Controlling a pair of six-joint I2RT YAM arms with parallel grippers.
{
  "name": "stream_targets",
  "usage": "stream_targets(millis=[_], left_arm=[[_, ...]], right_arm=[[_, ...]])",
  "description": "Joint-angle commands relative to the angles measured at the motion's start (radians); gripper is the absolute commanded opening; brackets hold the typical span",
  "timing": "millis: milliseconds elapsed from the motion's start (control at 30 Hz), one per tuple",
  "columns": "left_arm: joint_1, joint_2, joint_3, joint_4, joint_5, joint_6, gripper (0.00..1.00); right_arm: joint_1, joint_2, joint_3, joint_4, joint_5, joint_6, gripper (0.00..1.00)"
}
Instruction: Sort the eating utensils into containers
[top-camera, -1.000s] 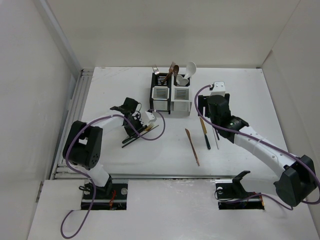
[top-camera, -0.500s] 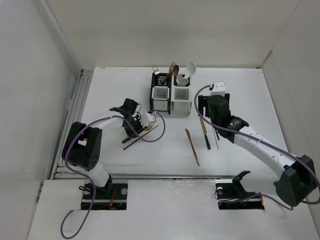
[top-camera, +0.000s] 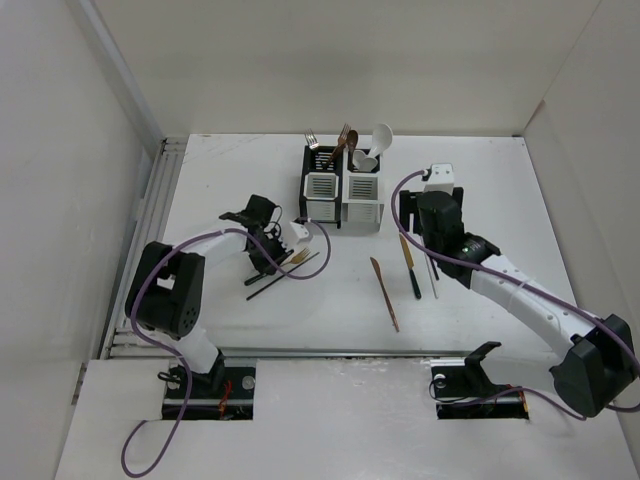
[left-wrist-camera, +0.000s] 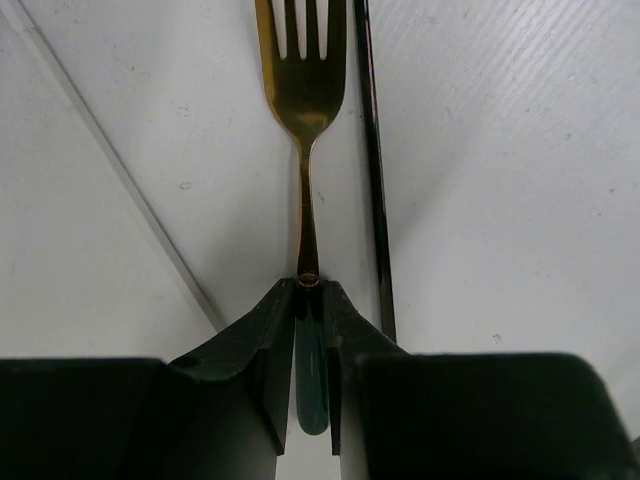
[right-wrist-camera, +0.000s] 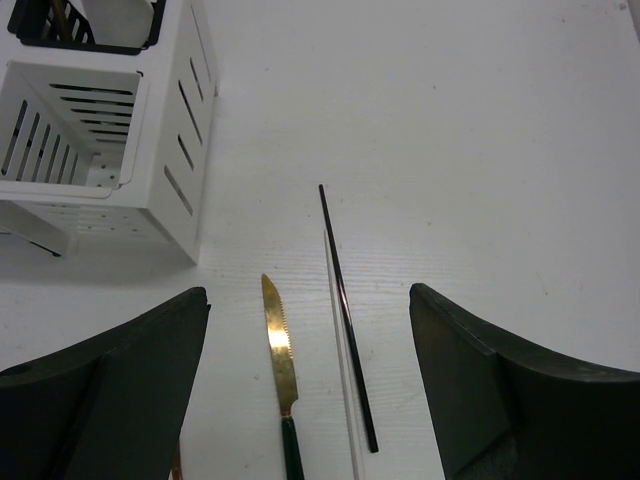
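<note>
My left gripper lifts up and outward next, tilts the gold fork tines-up and lowers its handle into the black container's far section, where forks already stand.
My left gripper is shut on the dark green handle of a gold fork that lies on the table with its tines pointing away. A black chopstick lies just right of the fork. In the top view this gripper is left of the black container and the white container. My right gripper hangs open above a gold knife with a dark handle, a white chopstick and a black chopstick, touching none. The white container stands to its far left.
A copper knife lies alone in the middle of the table. Forks and a white spoon stand in the containers. White walls enclose the table on three sides, with a rail along the left edge.
The left jaws have closed onto the fork's handle, and the wrist has turned slightly. The right arm has barely moved and its jaws stay wide.
</note>
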Motion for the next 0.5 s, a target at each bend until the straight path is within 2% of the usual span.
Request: stream_targets(millis=[0,467], left_arm=[[0.014,-0.019,0.042,-0.06,0.081,-0.028,0.0],[0.024,-0.159,0.272,-0.129,0.349,-0.017,0.0]], right_arm=[[0.007,-0.027,-0.005,0.014,0.023,-0.006,0.86],[-0.015,-0.064,0.022,0.033,0.055,0.076,0.86]])
